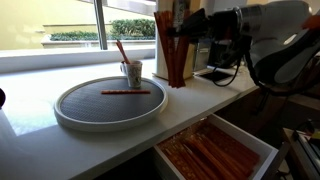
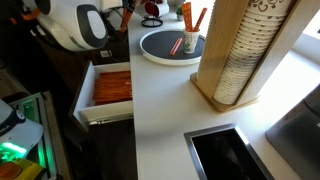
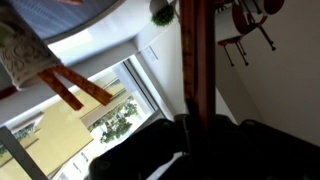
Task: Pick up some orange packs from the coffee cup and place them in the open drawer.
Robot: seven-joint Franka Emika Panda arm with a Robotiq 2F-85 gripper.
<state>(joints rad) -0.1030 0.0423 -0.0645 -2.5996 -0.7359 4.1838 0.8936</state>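
My gripper brings the hanging bundle down onto the rows of orange sticks in the open drawer below next, and releases the bundle there.
My gripper is shut on a bundle of long orange packs that hangs down beside the round grey tray, between the tray and the drawer. In the wrist view the bundle runs straight out from between the dark jaws. The small whitish coffee cup stands at the tray's far edge with a few orange packs still in it. It also shows in the wrist view. One orange pack lies flat on the tray. The open drawer below the counter holds rows of orange sticks; it also shows in an exterior view.
A tall stack of paper cups in a wooden holder stands on the counter near a sink. A window runs behind the counter. Cables and dark equipment lie at the counter's end under the arm.
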